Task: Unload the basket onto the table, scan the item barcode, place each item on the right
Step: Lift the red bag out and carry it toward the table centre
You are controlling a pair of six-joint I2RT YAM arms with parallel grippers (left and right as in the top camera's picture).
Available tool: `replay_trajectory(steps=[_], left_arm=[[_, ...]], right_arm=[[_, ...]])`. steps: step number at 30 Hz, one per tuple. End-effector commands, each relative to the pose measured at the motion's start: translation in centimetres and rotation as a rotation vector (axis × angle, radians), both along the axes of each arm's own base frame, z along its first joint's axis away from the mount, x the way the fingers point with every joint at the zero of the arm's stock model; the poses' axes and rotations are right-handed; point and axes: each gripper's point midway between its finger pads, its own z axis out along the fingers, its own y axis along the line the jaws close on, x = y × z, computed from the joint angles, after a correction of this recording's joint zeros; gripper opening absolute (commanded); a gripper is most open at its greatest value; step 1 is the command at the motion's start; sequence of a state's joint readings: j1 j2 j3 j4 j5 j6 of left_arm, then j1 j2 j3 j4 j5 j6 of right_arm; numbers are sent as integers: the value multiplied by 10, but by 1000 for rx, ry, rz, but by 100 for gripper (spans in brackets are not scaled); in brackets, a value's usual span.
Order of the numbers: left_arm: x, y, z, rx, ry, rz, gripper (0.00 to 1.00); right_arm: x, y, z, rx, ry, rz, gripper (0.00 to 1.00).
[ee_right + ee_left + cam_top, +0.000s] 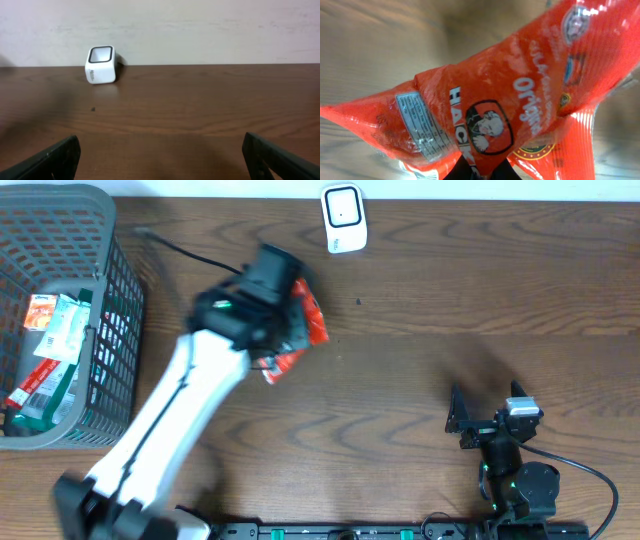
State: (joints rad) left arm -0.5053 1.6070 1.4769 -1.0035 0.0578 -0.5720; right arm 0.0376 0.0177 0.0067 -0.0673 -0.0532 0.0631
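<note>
I will next carry the packet down and across and release it on the empty tabletop, which is below my left gripper and to its right in the overhead view.
A red snack packet (303,330) hangs above the table left of centre, pinched by my left gripper (285,328), which is shut on it. Seen from the left wrist, the packet (520,105) fills the picture, with a white label on its left part and a cartoon face in the middle; the dark fingers (465,167) clamp its lower edge. The white barcode scanner (343,218) stands at the table's far edge, also the white scanner (101,65) in the right wrist view. Low at the right front, my right gripper (490,415) is open and holds nothing.
A grey plastic basket (115,300) with several packets inside stands at the far left. A black cable loops out from the left arm above the table. The wall is just behind the scanner.
</note>
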Motion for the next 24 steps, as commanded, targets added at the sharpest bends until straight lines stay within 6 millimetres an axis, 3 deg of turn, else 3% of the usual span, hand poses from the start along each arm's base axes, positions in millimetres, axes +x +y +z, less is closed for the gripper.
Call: replay_trajectory(steps=[1, 5, 7, 8, 9, 10, 11, 14, 17, 18, 19, 20, 21, 22, 24], left_arm=[[-5, -35, -44, 32, 88, -14, 7], [-6, -69, -91, 52, 143, -83, 7], [-4, -77, -103, 56, 146, -95, 7], [-2, -78, -106, 55, 144, -95, 12], [-1, -79, -106, 51, 139, -95, 29], [1, -81, -104, 44, 128, -96, 64], [3, -81, -100, 40, 114, -115, 75], [9, -86, -84, 50, 54, -243, 77], [16, -86, -67, 77, -16, -352, 77], [21, -80, -65, 110, -42, -356, 72], [29, -70, -64, 164, -69, -332, 57], [34, -63, -65, 196, -80, -315, 29], [36, -59, -66, 208, -83, -309, 15], [36, -57, -71, 206, -74, -313, 7], [31, -62, -76, 179, -54, -339, 7]], right_arm=[[0, -3, -1, -8, 1, -12, 99], [0, -3, -1, -8, 1, -12, 99], [0, -3, -1, -8, 1, -12, 99], [0, -3, -1, -8, 1, -12, 99], [0, -3, -1, -8, 1, -12, 99], [0, -3, -1, -8, 1, -12, 99], [0, -3, -1, -8, 1, -12, 99], [0, -3, -1, -8, 1, -12, 99], [0, -3, -1, -8, 1, -12, 99], [0, -3, -1, -8, 1, -12, 99], [0, -3, -1, -8, 1, -12, 99], [0, -3, -1, -8, 1, -12, 99], [0, -3, -1, -8, 1, -12, 99], [0, -3, -1, -8, 1, -12, 99], [0, -3, -1, -8, 1, -12, 99]])
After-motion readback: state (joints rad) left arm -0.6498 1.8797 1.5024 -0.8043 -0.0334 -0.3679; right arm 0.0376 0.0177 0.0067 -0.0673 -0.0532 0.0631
